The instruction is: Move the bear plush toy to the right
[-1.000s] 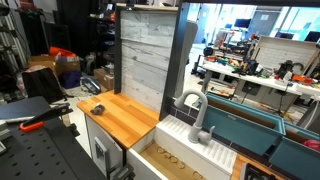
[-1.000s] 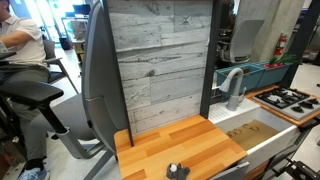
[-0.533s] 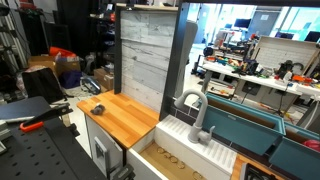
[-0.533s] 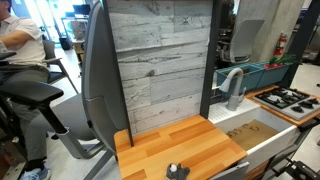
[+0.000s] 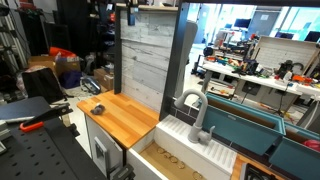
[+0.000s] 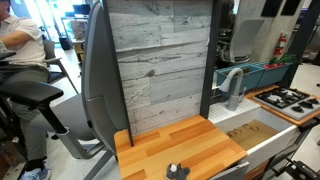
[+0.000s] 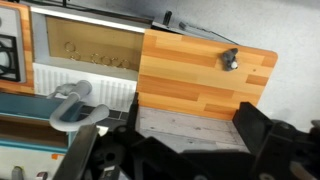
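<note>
My gripper lowers its open fingers far down next, away from the plank wall and around the bear plush toy [image 6: 177,172] [image 7: 229,60] by the counter's front edge.
The bear plush toy [image 6: 177,172] is a small dark lump lying near the front edge of the wooden counter [image 6: 185,145]. It also shows in the wrist view [image 7: 230,59], near the counter's far right corner, and as a dark speck in an exterior view [image 5: 97,109]. My gripper [image 7: 195,150] is open and empty, high above the counter by the grey plank wall and well apart from the toy. Its black fingers frame the bottom of the wrist view. A dark part of it shows at the top of an exterior view [image 5: 122,12].
A grey faucet [image 5: 195,110] stands over a sink [image 5: 165,158] beside the counter; it also shows in the wrist view [image 7: 75,105]. A grey plank wall [image 6: 160,65] backs the counter. A stove top [image 6: 290,98] lies beyond the sink. A person sits at a desk [image 6: 20,40].
A dark part of my gripper has come into sight at the top of an exterior view. The toy and the counter have not moved.
</note>
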Tool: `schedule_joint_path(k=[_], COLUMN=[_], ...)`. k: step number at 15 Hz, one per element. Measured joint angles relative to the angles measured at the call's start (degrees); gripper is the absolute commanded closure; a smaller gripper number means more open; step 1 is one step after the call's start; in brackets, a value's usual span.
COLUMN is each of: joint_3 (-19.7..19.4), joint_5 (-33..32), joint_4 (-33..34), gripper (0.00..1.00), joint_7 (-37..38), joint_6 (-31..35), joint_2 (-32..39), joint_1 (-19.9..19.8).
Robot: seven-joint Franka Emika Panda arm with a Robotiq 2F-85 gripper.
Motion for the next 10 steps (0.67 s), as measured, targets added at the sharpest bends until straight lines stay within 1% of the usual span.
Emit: schedule_joint_path(k=[4,10], joint_3=[1.9,1.6], joint_5=[-3.0,-7.8], joint_4=[4.5,11.4], gripper=[0.00,0.00], joint_7=[1.6,1.9], joint_6=[3.9,11.6], joint_2=[14.0,31.0], joint_1=[2.8,7.2])
